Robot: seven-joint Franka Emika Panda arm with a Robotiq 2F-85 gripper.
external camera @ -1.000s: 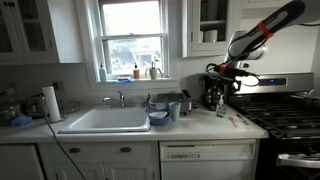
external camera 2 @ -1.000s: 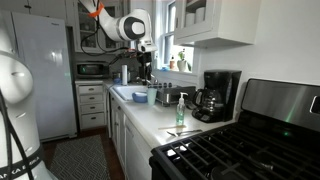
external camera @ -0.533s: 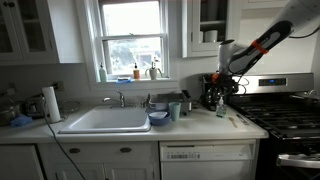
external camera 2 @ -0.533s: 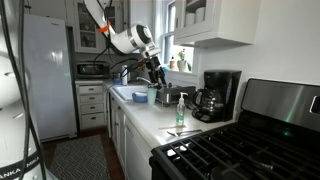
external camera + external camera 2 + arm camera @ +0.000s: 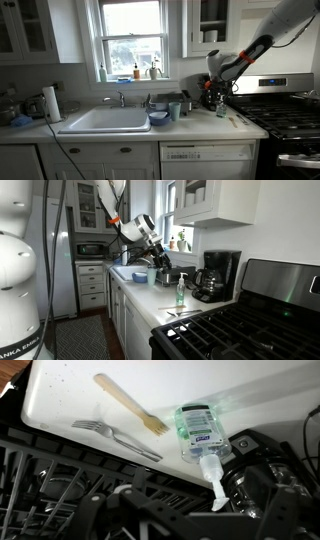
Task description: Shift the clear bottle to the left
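I will lower my open gripper and move it gently to the right in the wrist view, onto the bottle's white cap (image 5: 182,276) (image 5: 212,470). The cap is below my gripper and off-centre between my fingers.
The clear bottle (image 5: 221,108) is small, pale and upright with a white pump. It stands on the white counter (image 5: 200,128) in front of the black coffee maker (image 5: 211,97). It also shows in the other exterior view (image 5: 181,288) and from above in the wrist view (image 5: 198,430). My gripper (image 5: 212,90) hangs over the counter by the coffee maker, apart from the bottle; in an exterior view (image 5: 160,258) it is short of the bottle. In the wrist view the gripper (image 5: 200,512) looks open and empty, with the bottle's pump just ahead of it.
A wooden fork (image 5: 131,405) and another fork (image 5: 115,438) lie beside the bottle. A bluish-grey cup (image 5: 175,110) and a dish rack (image 5: 162,102) stand by the sink (image 5: 105,120). The stove (image 5: 285,115) borders the counter. Coloured bottles (image 5: 138,72) stand at the window.
The arm has swung lower and closer to the clear bottle and coffee maker. The bottle has not moved.
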